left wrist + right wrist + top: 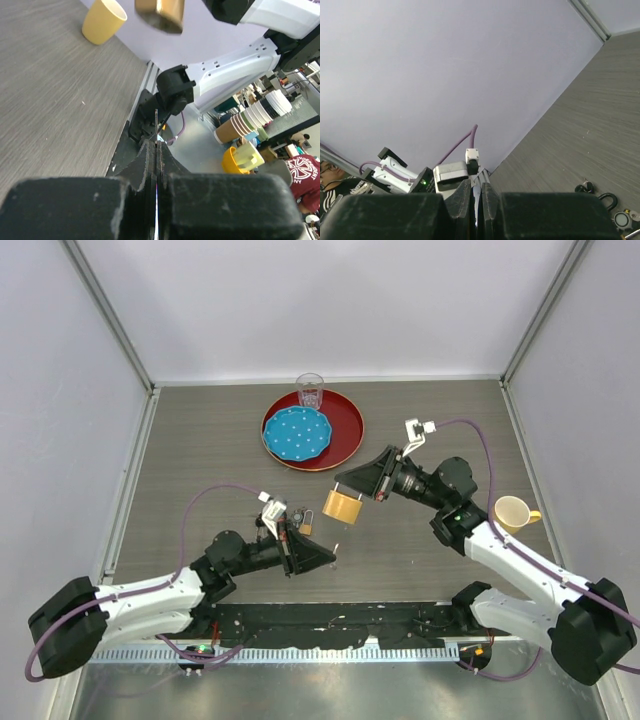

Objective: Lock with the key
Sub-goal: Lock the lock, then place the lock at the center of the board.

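Observation:
My right gripper should next lower the padlock and tilt its fingers down, so that the lock body comes onto the table beside the heap.
My right gripper [347,483] is shut on the shackle of a brass padlock [342,506] and holds it above the table's middle. In the right wrist view the jaws [476,189] are closed on a thin silvery piece, and the lock body is hidden. My left gripper [325,558] is shut on a key whose tip [337,547] points toward the padlock from below and to the left. In the left wrist view the key [156,125] is a thin blade edge-on between the closed jaws [156,146]. The padlock [160,15] hangs at that view's top, apart from the key.
A bunch of small padlocks [299,520] lies on the table beside the left wrist; it also shows in the right wrist view [615,210]. A red tray [345,430] with a blue plate [296,433] and a glass [310,391] stands at the back. A yellow cup [513,512] stands at the right.

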Available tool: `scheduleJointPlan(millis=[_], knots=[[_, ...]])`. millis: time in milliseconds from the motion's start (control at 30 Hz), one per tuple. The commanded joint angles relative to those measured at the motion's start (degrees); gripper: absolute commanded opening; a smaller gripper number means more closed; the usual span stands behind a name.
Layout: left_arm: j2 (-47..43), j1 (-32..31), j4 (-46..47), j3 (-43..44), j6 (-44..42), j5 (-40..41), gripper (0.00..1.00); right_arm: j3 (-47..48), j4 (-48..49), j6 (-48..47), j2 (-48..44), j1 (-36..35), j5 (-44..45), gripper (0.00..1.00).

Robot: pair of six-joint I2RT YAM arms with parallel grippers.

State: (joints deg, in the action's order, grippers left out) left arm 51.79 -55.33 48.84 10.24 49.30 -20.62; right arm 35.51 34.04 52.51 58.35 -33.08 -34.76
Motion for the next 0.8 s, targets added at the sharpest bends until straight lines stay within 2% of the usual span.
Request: scheduleJointPlan(millis=[0, 200, 433, 600, 767], knots=[[-0.1, -0.6, 1.3, -0.5, -0.2, -1.6, 0.00, 2.9, 10.6, 2.7, -2.1, 0.6, 0.6, 0.02], [-3.5, -0.7, -0.5, -1.1, -0.8, 0.2, 0.00, 4.4, 5.7, -0.5, -1.6, 2.1, 0.2, 0.02], [-11.7, -0.7, -9.8, -1.1, -2.8, 4.8, 0.00, 5.5, -2.0, -6.8, 3.3, 4.3, -2.0, 0.02], [-18.5, -0.7, -15.7, -1.1, -4.0, 8.8, 0.00, 4.9, -2.0, -9.2, 12.2, 5.0, -4.3, 0.02], [-23.1, -0.7, -20.4, -1.4, -4.9, 11.2, 0.00, 4.1, 2.3, -9.0, 21.5, 5.0, -5.2, 0.02]])
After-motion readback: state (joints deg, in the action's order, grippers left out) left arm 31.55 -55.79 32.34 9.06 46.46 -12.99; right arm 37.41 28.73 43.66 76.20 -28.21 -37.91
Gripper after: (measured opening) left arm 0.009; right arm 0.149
